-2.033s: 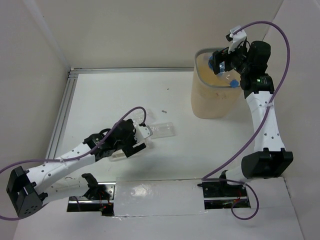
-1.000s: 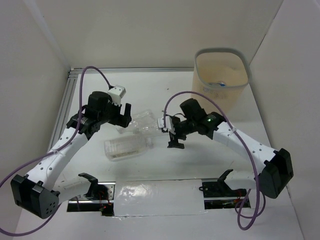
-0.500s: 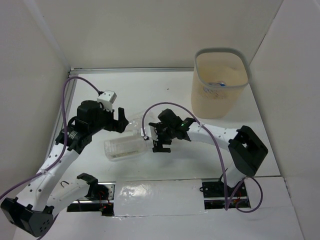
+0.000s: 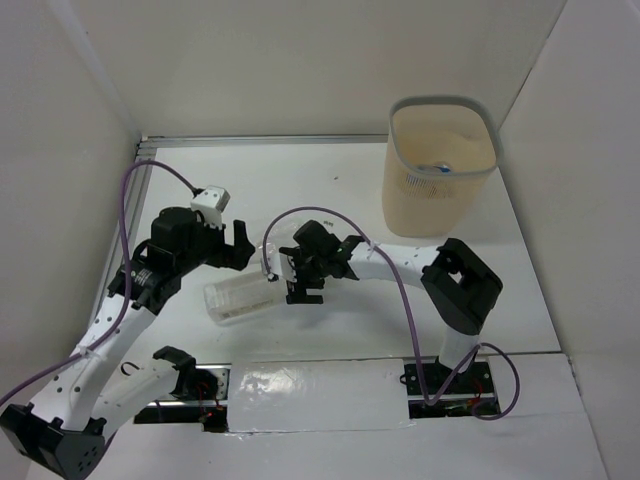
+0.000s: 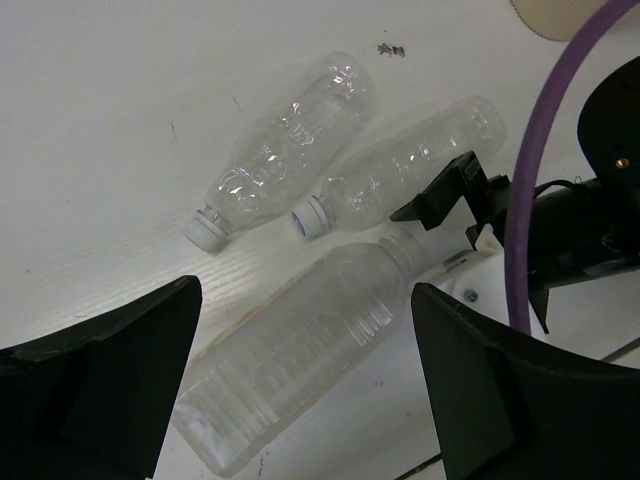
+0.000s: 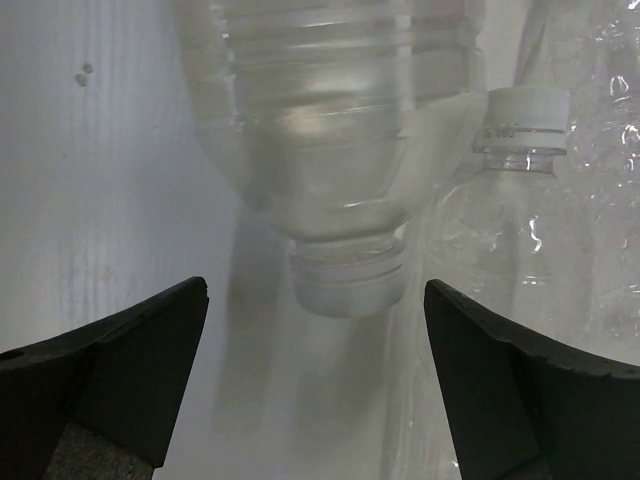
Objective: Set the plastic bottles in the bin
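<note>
The squarish bottle's white cap barely reaches the fingers there, so my right gripper will next ease them to the left in the top view and close.
Three clear plastic bottles lie on the white table. A wide squarish bottle (image 4: 238,298) (image 5: 300,350) lies nearest the arms; its capped neck (image 6: 347,285) points into my right gripper (image 4: 291,278) (image 6: 315,390), which is open with a finger at each side, not touching. Two crinkly bottles (image 5: 290,145) (image 5: 410,165) lie side by side beyond it; one white cap (image 6: 520,108) shows in the right wrist view. My left gripper (image 4: 236,247) (image 5: 305,395) is open and empty, hovering above the squarish bottle. The beige bin (image 4: 440,200) stands at the back right with a blue-labelled bottle (image 4: 437,168) inside.
White walls close in the table on the left, back and right. A metal rail (image 4: 130,215) runs along the left edge. A small dark speck (image 5: 390,49) lies beyond the bottles. My right arm's purple cable (image 5: 535,150) loops over the bottles.
My right arm left the bin and came down low at the squarish bottle's neck, edging left in the last half second. My left arm lifted off the bottles and hovers above them.
</note>
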### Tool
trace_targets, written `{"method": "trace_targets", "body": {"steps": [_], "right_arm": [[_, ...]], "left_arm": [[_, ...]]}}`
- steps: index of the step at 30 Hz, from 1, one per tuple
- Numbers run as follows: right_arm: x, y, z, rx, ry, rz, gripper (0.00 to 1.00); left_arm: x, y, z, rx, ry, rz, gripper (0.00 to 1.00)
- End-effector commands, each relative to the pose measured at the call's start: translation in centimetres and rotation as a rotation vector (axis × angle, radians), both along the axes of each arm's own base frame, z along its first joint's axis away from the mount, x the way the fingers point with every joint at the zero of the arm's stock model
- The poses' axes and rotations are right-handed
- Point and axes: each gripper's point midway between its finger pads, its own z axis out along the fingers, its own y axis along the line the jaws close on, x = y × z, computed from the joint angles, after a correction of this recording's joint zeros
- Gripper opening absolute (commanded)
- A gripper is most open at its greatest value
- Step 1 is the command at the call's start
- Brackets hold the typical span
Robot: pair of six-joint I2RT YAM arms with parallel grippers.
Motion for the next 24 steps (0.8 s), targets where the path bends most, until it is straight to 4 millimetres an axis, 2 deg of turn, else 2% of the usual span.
{"method": "trace_targets", "body": {"steps": [1,8,16,20,24], "right_arm": [[2.1,2.1,1.4,0.056,-0.055,-0.033,0.95],[3.5,2.4,1.7,0.069,-0.067,-0.054,0.98],[2.8,3.7,0.9,0.097,-0.037,-0.011,0.98],[2.9,4.1,0.2,0.094,-0.031,0.002,0.95],[2.6,4.2,0.3,0.104,-0.024,0.022,0.92]], "left_arm": [[-0.1,0.3,0.3,-0.016,-0.019,0.019,0.99],[-0.5,0.7,-0.3,-0.013,-0.011,0.028,0.99],[-0.2,0.9,-0.1,-0.008,-0.022,0.044,0.99],[-0.5,0.9,0.0,-0.027,-0.024,0.053,0.99],[-0.7,1.0,-0.2,-0.035,-0.022,0.058,0.99]]}}
